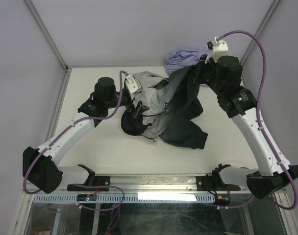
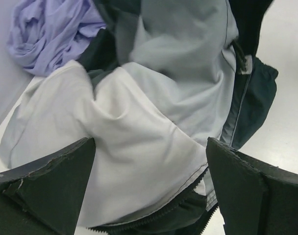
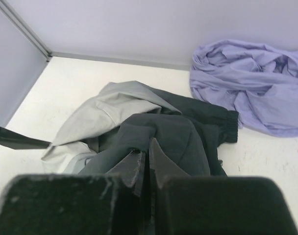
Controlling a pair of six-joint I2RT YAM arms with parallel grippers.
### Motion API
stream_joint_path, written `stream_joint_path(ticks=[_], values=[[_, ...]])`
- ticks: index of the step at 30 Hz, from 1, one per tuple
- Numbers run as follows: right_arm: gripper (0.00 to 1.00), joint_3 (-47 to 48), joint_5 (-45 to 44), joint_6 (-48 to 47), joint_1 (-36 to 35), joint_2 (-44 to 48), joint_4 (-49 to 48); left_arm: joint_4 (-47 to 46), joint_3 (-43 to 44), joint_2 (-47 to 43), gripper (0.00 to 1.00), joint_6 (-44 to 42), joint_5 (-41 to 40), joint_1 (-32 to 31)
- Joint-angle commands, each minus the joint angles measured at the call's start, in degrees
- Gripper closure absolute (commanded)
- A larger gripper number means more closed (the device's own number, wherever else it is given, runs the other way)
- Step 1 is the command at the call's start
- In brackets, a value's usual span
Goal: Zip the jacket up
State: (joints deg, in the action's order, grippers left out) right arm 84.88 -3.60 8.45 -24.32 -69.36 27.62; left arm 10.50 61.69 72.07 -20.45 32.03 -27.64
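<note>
I need to bring my left gripper's open fingers down and right in the top view, astride the jacket's seamed light grey fold (image 1: pixel 153 99) (image 2: pixel 161 116), which lies there below the gripper.
The jacket (image 1: pixel 161 110) lies crumpled mid-table, light grey at the left and black at the right. My left gripper (image 1: pixel 138 93) hovers over its light grey part. In the left wrist view this gripper (image 2: pixel 151 191) is open wide, with grey cloth and dark zipper teeth (image 2: pixel 188 215) between the fingers (image 2: pixel 46 191). My right gripper (image 1: pixel 194 76) is shut on a fold of the jacket's dark cloth and holds it raised at the back right. In the right wrist view the gripper (image 3: pixel 150 152) pinches that dark fold (image 3: pixel 178 129).
A lavender-purple garment (image 1: pixel 184 58) lies bunched against the back wall, just behind the right gripper; it also shows in the left wrist view (image 2: pixel 46 34) and the right wrist view (image 3: pixel 257 83). Walls close the table (image 1: pixel 114 152) at back and sides.
</note>
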Motion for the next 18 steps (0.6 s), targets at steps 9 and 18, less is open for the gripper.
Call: stream_joint_path(ticks=[9, 18], values=[[1.00, 3.40, 8.52, 2.11, 0.23, -1.37, -6.94, -6.53, -1.56, 13.59, 0.04, -10.35, -7.79, -8.67], [1.00, 10.30, 4.77, -1.76, 0.26, -5.62, -6.32, -8.77, -0.51, 7.57, 0.95, 0.28, -8.37, -9.73]])
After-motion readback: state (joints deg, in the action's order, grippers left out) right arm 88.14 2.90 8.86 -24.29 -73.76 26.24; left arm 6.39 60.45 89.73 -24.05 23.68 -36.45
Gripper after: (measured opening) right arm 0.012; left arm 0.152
